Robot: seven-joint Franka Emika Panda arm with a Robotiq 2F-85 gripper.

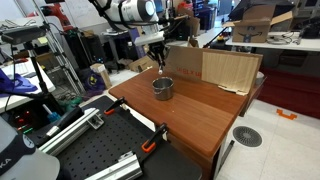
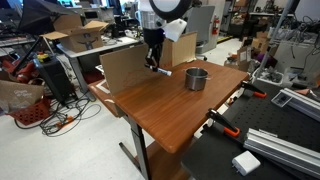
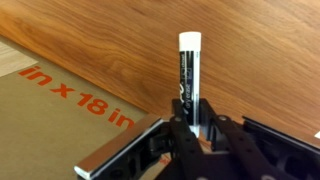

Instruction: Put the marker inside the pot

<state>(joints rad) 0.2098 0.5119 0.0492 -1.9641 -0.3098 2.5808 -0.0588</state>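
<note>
The pot stands upright past the marker's white cap, so the robot's gripper will next carry the marker away from the cardboard and over the pot's opening [image 2: 196, 73] to let go.
My gripper [image 3: 190, 118] is shut on a marker [image 3: 188, 70], black with a white cap, which sticks out from between the fingers over the wooden table. In both exterior views the gripper [image 1: 158, 60] [image 2: 152, 62] hangs above the table beside the cardboard, and the marker [image 2: 163, 71] shows as a pale stick below the fingers. The small grey metal pot [image 1: 163, 89] [image 2: 196, 78] stands upright on the table, a short way from the gripper. The pot is out of the wrist view.
A flattened cardboard sheet [image 1: 215, 68] [image 2: 125, 66] leans at the table's back edge; its printed face [image 3: 60, 100] shows under the gripper. The wooden table [image 1: 190, 115] [image 2: 170, 110] has a black table with orange clamps [image 1: 152, 146] [image 2: 228, 128] beside it. Black breadboard tables [image 1: 95, 150] and lab clutter surround it.
</note>
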